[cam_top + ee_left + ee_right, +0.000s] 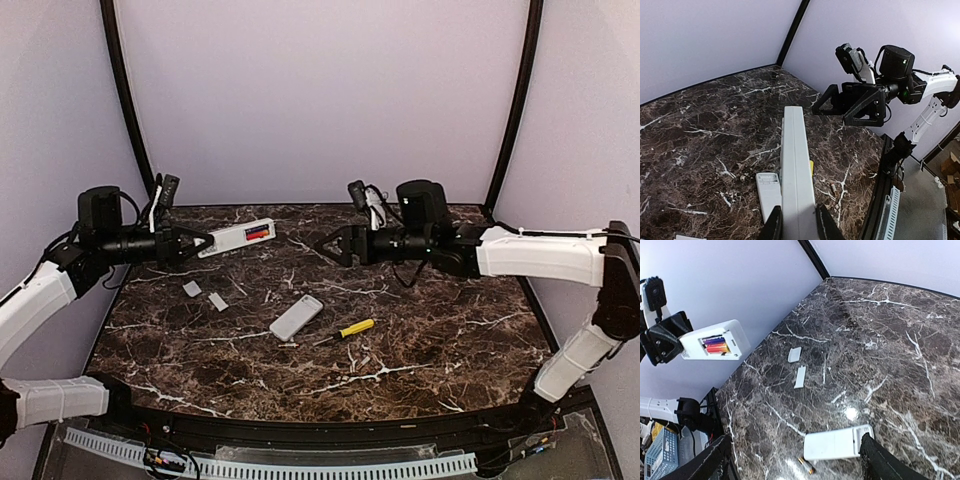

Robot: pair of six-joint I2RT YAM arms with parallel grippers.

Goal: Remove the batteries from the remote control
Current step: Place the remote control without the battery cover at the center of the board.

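The remote will go down toward the right in the top view next, onto bare marble by the table's near edge point(283, 372), and my left gripper will release it there because that spot is clear.
My left gripper point(203, 241) is held above the table's back left, shut on one end of a white remote control point(240, 236). Its back compartment is uncovered, and the batteries point(717, 345) lie in it, one purple and the others reddish. In the left wrist view the remote point(795, 165) runs straight out from between the fingers point(774, 226). My right gripper point(325, 245) hangs open and empty, facing the remote's free end with a gap between them. A loose battery point(806, 466) lies on the marble below the right gripper point(795, 440).
A second white remote point(296, 317) lies face down mid-table, with a yellow-handled screwdriver point(345, 331) to its right. Two small white covers point(192, 289) point(218, 301) lie at the left. Black frame posts stand at both back corners.
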